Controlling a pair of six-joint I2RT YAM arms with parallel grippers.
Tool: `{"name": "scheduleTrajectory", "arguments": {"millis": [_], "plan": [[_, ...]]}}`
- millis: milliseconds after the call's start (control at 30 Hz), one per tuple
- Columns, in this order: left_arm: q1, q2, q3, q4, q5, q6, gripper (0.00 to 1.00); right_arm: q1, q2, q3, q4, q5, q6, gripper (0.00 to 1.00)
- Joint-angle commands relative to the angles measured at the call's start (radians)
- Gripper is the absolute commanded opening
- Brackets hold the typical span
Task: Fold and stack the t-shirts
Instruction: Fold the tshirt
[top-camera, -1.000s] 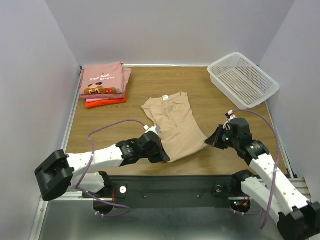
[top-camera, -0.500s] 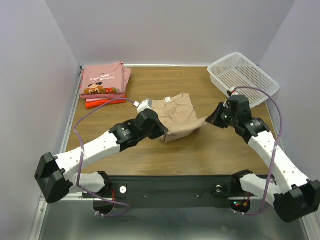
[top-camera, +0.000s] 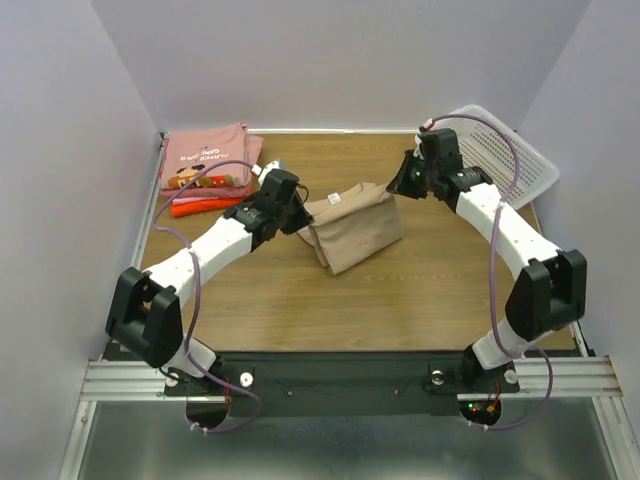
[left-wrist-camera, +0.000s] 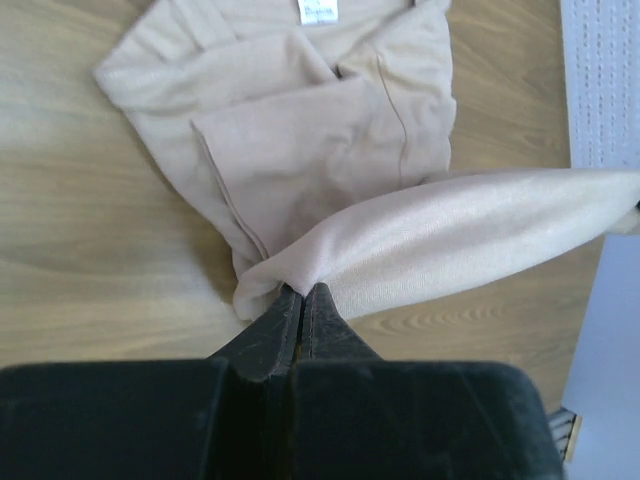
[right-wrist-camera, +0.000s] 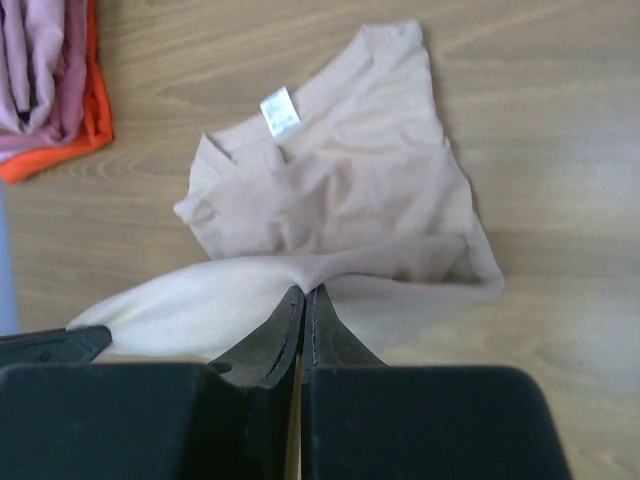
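I will next move my left gripper outward and down onto the shirt's collar end (top-camera: 315, 207) (left-wrist-camera: 178, 72) and release the hem, because the collar end is uncovered, outward and below.
The tan t-shirt (top-camera: 352, 232) lies mid-table, doubled over, its label and collar (right-wrist-camera: 281, 110) at the far end. My left gripper (top-camera: 300, 216) is shut on one corner of its lifted hem, seen in the left wrist view pinched at the fingertips (left-wrist-camera: 303, 291). At the hem's other corner my right gripper (top-camera: 399, 186) is shut on the cloth too (right-wrist-camera: 304, 290). Between the two grippers the hem hangs taut above the lower layer (left-wrist-camera: 300, 150). Folded pink t-shirts (top-camera: 205, 160) with a cartoon print sit on a red-orange one (top-camera: 208, 207) at the far left.
A white perforated basket (top-camera: 520, 160) stands at the far right corner, just behind the right arm; its edge shows in the left wrist view (left-wrist-camera: 600, 80). Purple walls close in the table on three sides. Bare wood lies between the shirt and the near edge.
Both grippers carried the tan shirt's hem from the near side toward the far side, folding it over itself. The stack and the basket did not move.
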Motion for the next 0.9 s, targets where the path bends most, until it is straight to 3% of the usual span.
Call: {"name": "scheduleTrajectory", "arguments": {"millis": [0, 267, 467, 500, 533, 633, 667, 700, 733, 867], "plan": [[0.078, 0.076, 0.087, -0.006, 0.037, 0.085, 0.00, -0.008, 0.105, 0.149, 0.063, 0.041, -0.045, 0.00], [0.162, 0.234, 0.163, 0.014, 0.088, 0.145, 0.00, -0.015, 0.322, 0.297, 0.063, 0.023, -0.076, 0.00], [0.207, 0.383, 0.266, 0.010, 0.034, 0.159, 0.00, -0.024, 0.519, 0.457, 0.063, 0.027, -0.100, 0.00], [0.216, 0.400, 0.276, 0.013, 0.032, 0.165, 0.06, -0.027, 0.544, 0.479, 0.062, 0.020, -0.102, 0.01], [0.225, 0.418, 0.305, 0.013, 0.051, 0.186, 0.32, -0.036, 0.567, 0.495, 0.062, 0.003, -0.102, 0.03], [0.247, 0.466, 0.351, -0.010, 0.092, 0.206, 0.63, -0.044, 0.606, 0.524, 0.062, -0.031, -0.103, 0.49], [0.247, 0.469, 0.359, -0.015, 0.100, 0.212, 0.66, -0.044, 0.606, 0.524, 0.062, -0.049, -0.111, 0.58], [0.247, 0.464, 0.361, -0.013, 0.111, 0.217, 0.77, -0.044, 0.598, 0.519, 0.062, -0.060, -0.117, 0.74], [0.245, 0.458, 0.358, -0.012, 0.118, 0.218, 0.98, -0.044, 0.577, 0.504, 0.062, -0.068, -0.122, 0.98], [0.241, 0.382, 0.287, 0.019, 0.134, 0.208, 0.98, -0.044, 0.455, 0.394, 0.060, -0.045, -0.122, 1.00]]}}
